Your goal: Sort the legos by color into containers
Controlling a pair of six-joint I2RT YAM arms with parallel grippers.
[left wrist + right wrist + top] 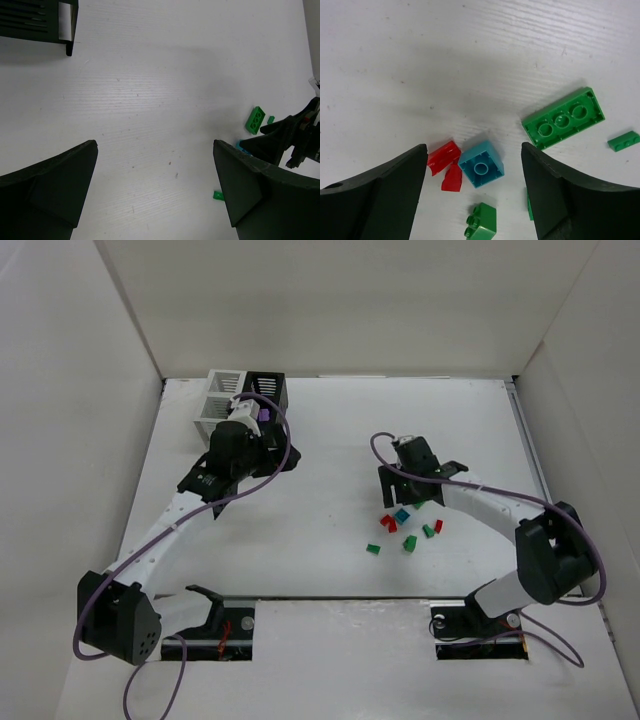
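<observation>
The teal brick (401, 514) (481, 164) is below, between my fingertips. I will next lower my right gripper with a turn and bring its open fingers around that brick.
The legos lie loose right of centre: a teal brick (401, 514), red pieces (388, 523) and green ones (409, 542). My right gripper (405, 502) is open just above them. In the right wrist view its fingers (474, 150) straddle the teal brick (481, 164) and two red pieces (445, 157), touching neither. A green plate (563, 118) and a small green brick (482, 218) lie nearby. The white container (215, 400) and black container (268, 390) stand joined at the back left. My left gripper (245, 425) is just in front of them, open and empty (155, 150) over bare table.
White walls enclose the table on three sides. The left wrist view shows the black container's corner (35, 25) at the top left, and the green plate (255, 120), a tiny green piece (218, 195) and my right gripper's body (295, 140) at the right.
</observation>
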